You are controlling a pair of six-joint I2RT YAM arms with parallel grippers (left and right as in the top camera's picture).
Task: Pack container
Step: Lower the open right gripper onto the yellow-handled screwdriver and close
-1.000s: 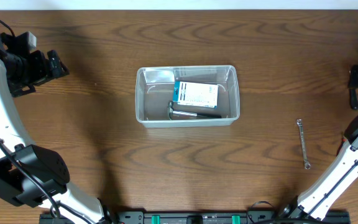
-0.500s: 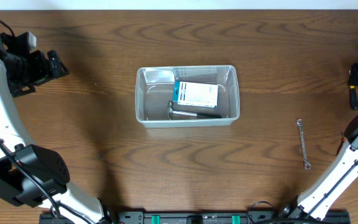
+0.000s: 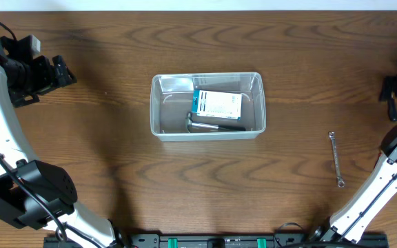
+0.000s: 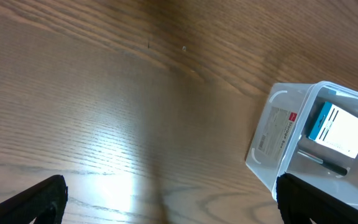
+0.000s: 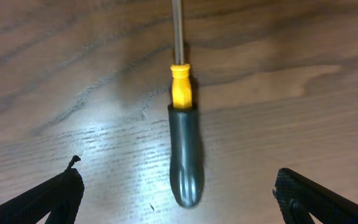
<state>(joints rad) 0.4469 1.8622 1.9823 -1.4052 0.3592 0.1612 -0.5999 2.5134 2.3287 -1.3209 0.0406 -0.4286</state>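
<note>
My right gripper lowers to the screwdriver's handle close to the yellow collar next.
The clear plastic container stands mid-table; it also shows at the right of the left wrist view as container. Inside lie a blue-and-white box and a dark-handled tool. At the far right a screwdriver with a dark grey handle and yellow collar lies flat on the wood, seen from above as screwdriver. My right gripper hangs open above it, a finger on either side of the handle's end, touching nothing. My left gripper is open and empty at the far left.
A slim metal wrench lies on the table right of the container, nearer the front. The wooden table reaches its back edge well behind the container, past a wide bare stretch. A label sits on the container's near wall in the left wrist view.
My right gripper has shifted slightly at the far right edge above the screwdriver. The left arm, container and wrench have not moved.
</note>
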